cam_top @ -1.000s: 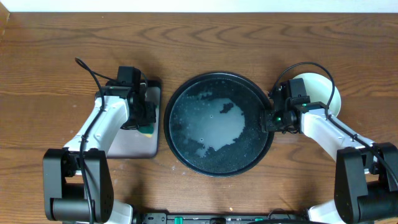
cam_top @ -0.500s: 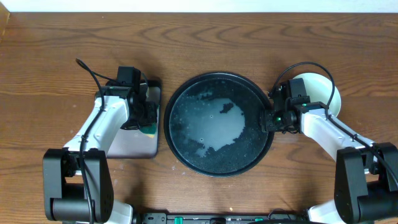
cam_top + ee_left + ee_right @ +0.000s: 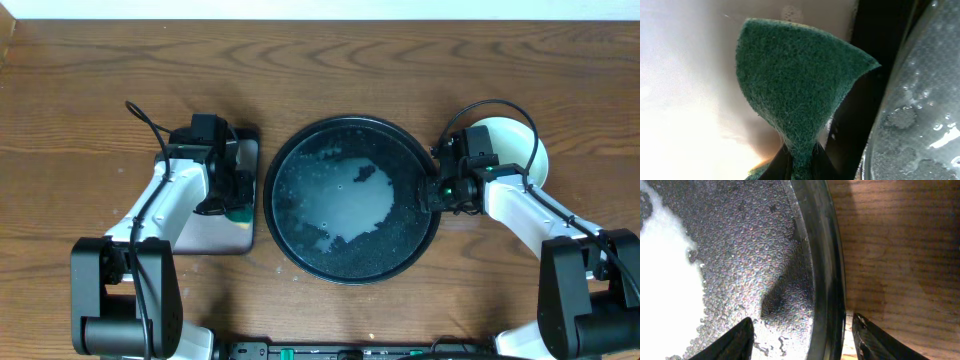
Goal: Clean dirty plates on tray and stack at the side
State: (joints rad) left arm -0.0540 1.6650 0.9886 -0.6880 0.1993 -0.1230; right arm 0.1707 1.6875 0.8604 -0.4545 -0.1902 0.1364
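I will raise my left gripper, then lower and release on open grey floor to its left in the wrist view, as the rim is close.
The round black tray (image 3: 352,120) sits mid-table and holds foamy water, with no plate showing in it. Pale plates (image 3: 516,146) lie on the table to its right, partly covered by my right arm. Over the tray's right rim (image 3: 828,265), my right gripper (image 3: 432,190) (image 3: 802,337) is open; one finger is inside the rim and one is outside it, over the wood. A green scouring sponge (image 3: 795,85) (image 3: 238,211) is pinched in my left gripper (image 3: 235,192) (image 3: 800,167), which is shut on it over the small rectangular tray.
The small rectangular black-rimmed tray (image 3: 205,235) lies left of the round tray, its grey floor mostly under my left arm. The round tray's wet edge (image 3: 935,115) shows close beside the sponge. Bare wooden table (image 3: 330,60) lies beyond.
My left arm has shifted slightly toward the table's front with the sponge still pinched. The right arm and the tray have not moved.
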